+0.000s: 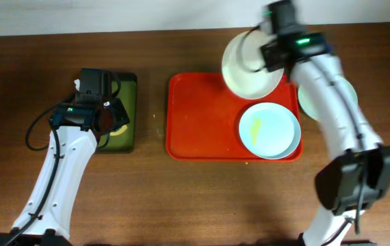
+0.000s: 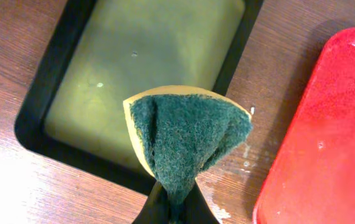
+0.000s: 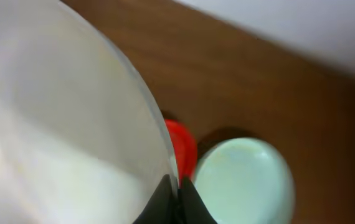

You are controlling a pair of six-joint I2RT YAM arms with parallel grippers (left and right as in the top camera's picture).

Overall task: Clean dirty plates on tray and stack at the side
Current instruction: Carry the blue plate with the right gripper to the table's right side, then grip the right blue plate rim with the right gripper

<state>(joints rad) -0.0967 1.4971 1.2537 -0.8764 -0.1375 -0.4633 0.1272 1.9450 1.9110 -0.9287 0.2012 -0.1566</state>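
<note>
My right gripper swings to the right in the overhead view next and lowers its plate onto the pale plate (image 1: 310,102) (image 3: 245,180), already beside the tray for stacking.
My right gripper (image 1: 271,51) is shut on the rim of a white plate (image 1: 246,68) and holds it lifted over the back right corner of the red tray (image 1: 198,123); its fingers (image 3: 176,186) pinch the plate's edge (image 3: 53,124). A pale blue plate (image 1: 270,130) with a yellow smear lies on the tray's right side. Another pale plate (image 1: 311,99) lies on the table right of the tray, partly under my right arm; it also shows in the right wrist view (image 3: 243,180). My left gripper (image 2: 176,208) is shut on a green and yellow sponge (image 2: 187,140) above the dark tray.
A small dark green-black tray (image 1: 125,102) stands left of the red tray; it also shows in the left wrist view (image 2: 140,68). The red tray's left edge (image 2: 327,137) is close on the right. The wood tabletop (image 1: 181,198) extends in front.
</note>
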